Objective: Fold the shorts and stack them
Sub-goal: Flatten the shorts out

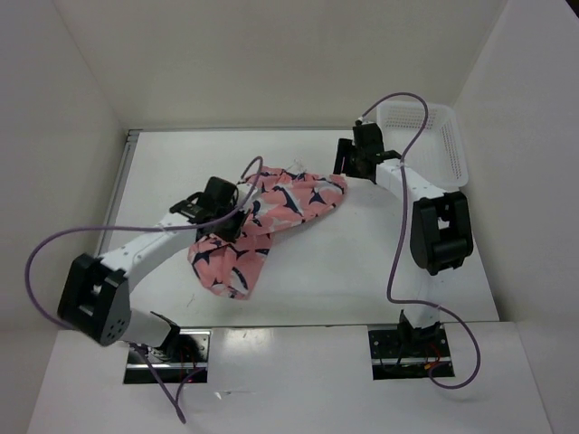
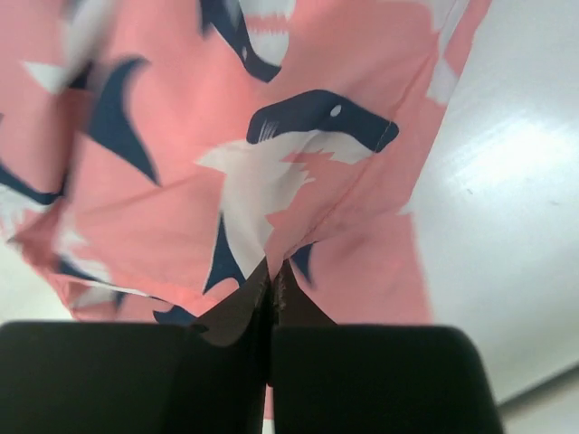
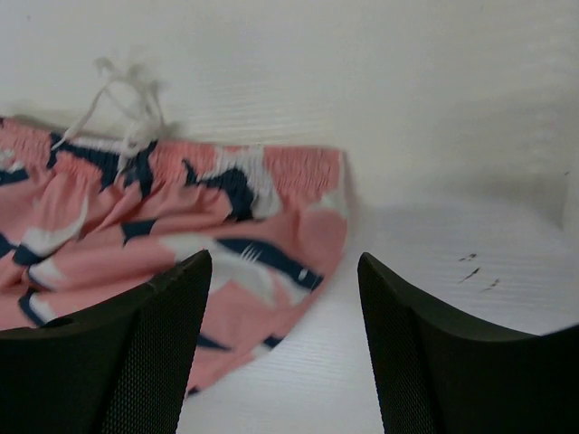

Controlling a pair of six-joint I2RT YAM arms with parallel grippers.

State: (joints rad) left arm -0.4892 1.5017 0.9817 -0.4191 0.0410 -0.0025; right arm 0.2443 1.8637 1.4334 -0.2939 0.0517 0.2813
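Note:
My right gripper needs to go down and ease back onto the shorts' edge (image 1: 341,189) (image 3: 327,235) beside the waistband. It is open, and the shorts' end by the basket lies uncovered below it.
The salmon-pink shorts (image 1: 271,217) with navy-and-white shark shapes lie crumpled across the middle of the table, one end hanging toward the front left. My left gripper (image 1: 226,226) is shut on a fold of the shorts (image 2: 298,163), the cloth pinched between its black fingers (image 2: 240,312). My right gripper (image 1: 348,167) is open and empty just past the right end of the shorts (image 3: 181,226), which lies in front of its fingers (image 3: 154,344). The white drawstring (image 3: 122,99) lies at the waistband.
A white plastic mesh basket (image 1: 443,136) stands at the back right, right of my right gripper. White walls close in the table on the left, back and right. Purple cables loop from both arms.

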